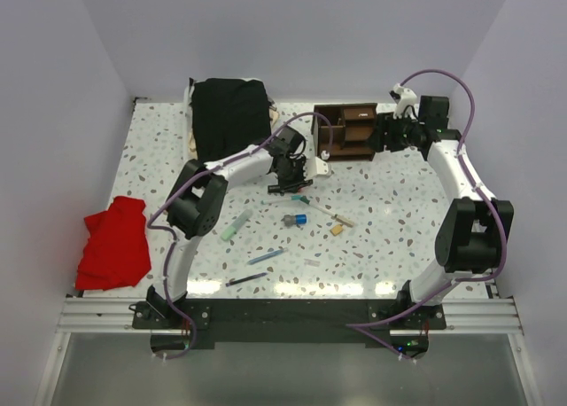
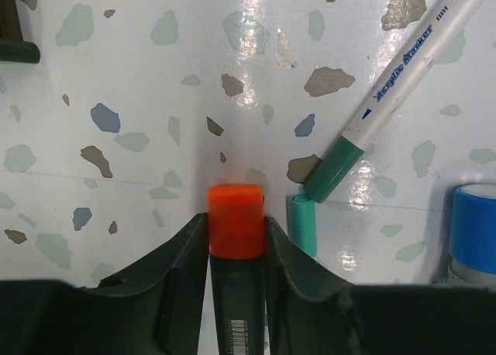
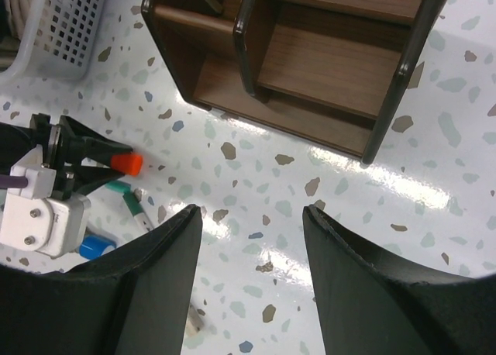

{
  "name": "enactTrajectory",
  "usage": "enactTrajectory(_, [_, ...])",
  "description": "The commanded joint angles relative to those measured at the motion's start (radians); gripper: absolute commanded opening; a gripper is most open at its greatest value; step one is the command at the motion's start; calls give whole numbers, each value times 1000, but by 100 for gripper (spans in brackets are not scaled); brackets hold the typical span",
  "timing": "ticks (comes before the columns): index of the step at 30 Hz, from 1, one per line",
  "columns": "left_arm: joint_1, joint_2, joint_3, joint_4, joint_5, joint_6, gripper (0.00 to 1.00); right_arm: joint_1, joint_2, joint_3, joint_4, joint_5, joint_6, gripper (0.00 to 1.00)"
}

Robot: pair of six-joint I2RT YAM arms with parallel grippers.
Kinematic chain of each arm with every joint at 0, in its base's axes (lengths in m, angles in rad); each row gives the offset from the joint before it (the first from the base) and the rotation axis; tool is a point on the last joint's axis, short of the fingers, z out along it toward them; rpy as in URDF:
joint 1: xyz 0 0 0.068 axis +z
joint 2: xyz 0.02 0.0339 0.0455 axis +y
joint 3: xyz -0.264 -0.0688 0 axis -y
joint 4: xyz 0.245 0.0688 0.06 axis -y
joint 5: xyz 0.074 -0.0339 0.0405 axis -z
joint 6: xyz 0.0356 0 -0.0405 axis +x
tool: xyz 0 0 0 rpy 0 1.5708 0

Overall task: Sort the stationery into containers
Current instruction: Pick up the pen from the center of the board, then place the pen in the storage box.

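The marker should next go down into the organiser's section nearest the basket and be released there, because that section opens upward. My left gripper needs to rise outward and tilt level first.
My left gripper is shut on the black marker with the orange cap, both fingers pressed against its sides low over the table; the same marker shows mid-table from above. A white pen with a green cap, a teal cap and the blue sharpener lie just to its right. A pale green pen, blue pen, black pen and tan eraser lie nearer the front. My right gripper hangs open and empty just to the right of the brown wooden organiser.
A black cloth covers a white mesh basket at the back left. A red cloth lies at the left edge of the table. The organiser stands at the back, right of centre.
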Motion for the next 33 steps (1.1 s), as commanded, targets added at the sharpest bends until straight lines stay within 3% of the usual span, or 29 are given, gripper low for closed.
enactTrajectory(1, [-1, 20, 75, -116, 34, -38, 6, -5, 10, 54, -38, -23, -7, 59])
enactTrajectory(3, [21, 11, 140, -174, 46, -65, 2, -7, 5, 66, -49, -10, -8, 59])
enactTrajectory(7, [41, -19, 418, -324, 78, -77, 0, -5, -4, 95, -72, -7, -19, 59])
enactTrajectory(10, [42, -58, 541, -320, 95, -76, 0, -7, 4, 107, -70, -13, -14, 58])
enactTrajectory(12, [45, -99, 530, -264, 118, -88, 0, -5, 9, 107, -61, -14, -10, 57])
enactTrajectory(15, [47, -216, 401, -20, 172, -151, 0, -5, 2, 95, -17, -5, 12, 57])
enactTrajectory(18, [67, -326, 208, 361, 224, -250, 0, -7, -5, 101, 19, 36, 44, 57])
enactTrajectory(19, [76, -372, 89, 637, 218, -293, 0, -5, -5, 109, 29, 47, 56, 58])
enactTrajectory(21, [114, -400, -33, 938, 226, -434, 0, -5, -7, 115, 37, 66, 58, 58])
enactTrajectory(22, [129, -388, -103, 1197, 239, -494, 0, -5, -5, 120, 34, 72, 88, 58])
enactTrajectory(23, [152, -360, -92, 1253, 261, -584, 0, -5, -4, 123, 29, 85, 95, 58])
enactTrajectory(26, [169, -227, 48, 1257, 302, -663, 0, -5, 2, 138, 8, 107, 118, 58])
enactTrajectory(33, [156, -47, 166, 1436, 232, -748, 0, -5, -2, 164, -58, 142, 88, 58])
